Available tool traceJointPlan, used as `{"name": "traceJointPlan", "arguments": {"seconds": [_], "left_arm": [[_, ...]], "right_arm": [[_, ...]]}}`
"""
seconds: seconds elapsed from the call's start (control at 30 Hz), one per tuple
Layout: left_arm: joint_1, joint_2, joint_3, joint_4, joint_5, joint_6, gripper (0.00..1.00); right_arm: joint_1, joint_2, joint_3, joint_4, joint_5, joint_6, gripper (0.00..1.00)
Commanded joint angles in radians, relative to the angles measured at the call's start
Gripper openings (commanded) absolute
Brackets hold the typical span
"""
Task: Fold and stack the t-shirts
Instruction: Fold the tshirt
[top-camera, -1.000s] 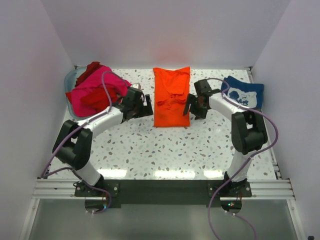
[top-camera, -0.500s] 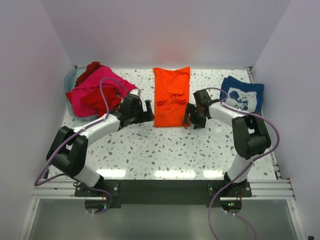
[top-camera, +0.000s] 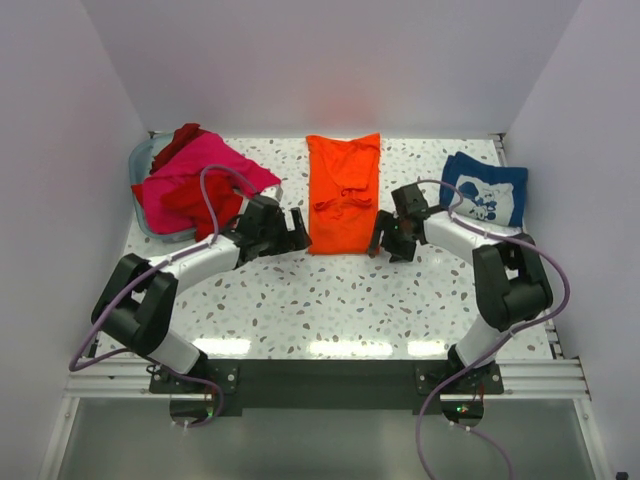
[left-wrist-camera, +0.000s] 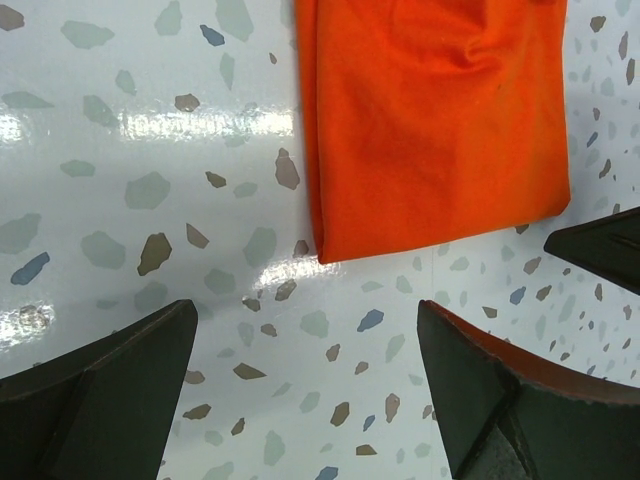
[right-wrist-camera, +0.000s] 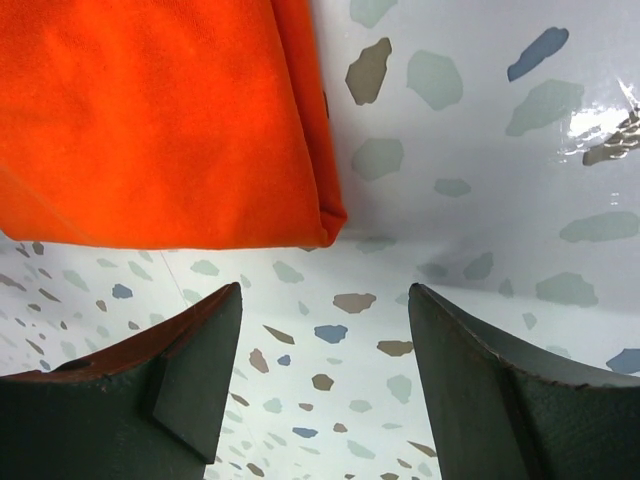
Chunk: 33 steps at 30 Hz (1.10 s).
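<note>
The robot's right hand will next move outward onto the orange t-shirt's near corner, which faces the navy one, and close, since that corner lies just past its open fingers.
A bright orange t-shirt lies folded lengthwise in the middle of the table; its near left corner shows in the left wrist view and its near right corner in the right wrist view. My left gripper is open and empty just left of that near edge. My right gripper is open and empty just right of it. A hot pink t-shirt and a red one lie heaped at the far left. A folded navy blue t-shirt with white print lies at the far right.
A grey-blue bin holds the pink and red heap, which spills over its rim. White walls close in the table on the left, back and right. The speckled tabletop runs to a metal rail at the near edge.
Both grippers have moved toward me along the orange t-shirt's sides, down to its near corners. The shirt's near edge has not shifted. Both stayed open.
</note>
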Motion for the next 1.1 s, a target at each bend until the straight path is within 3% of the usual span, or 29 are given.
{"name": "traceJointPlan", "arguments": {"seconds": [0.0,0.23,0.47,0.93,1.07], "left_arm": [[-0.005,-0.03,-0.009,0.076,0.032,-0.019,0.97],[-0.024,-0.005,-0.005,0.116,0.029,-0.038,0.97],[-0.042,0.053,0.044,0.099,-0.005,-0.053,0.96],[-0.045,0.154,0.106,0.054,-0.035,-0.05,0.94],[-0.05,0.177,0.122,0.034,-0.067,-0.053,0.93]], "right_arm": [[-0.004,-0.056,-0.01,0.022,0.011,0.022,0.71],[-0.005,-0.06,0.005,0.025,0.043,0.03,0.69],[-0.011,0.001,0.063,0.033,0.067,0.034,0.57],[-0.011,0.138,0.119,0.045,0.043,0.039,0.46],[-0.01,0.154,0.107,0.041,0.051,0.036,0.35]]}}
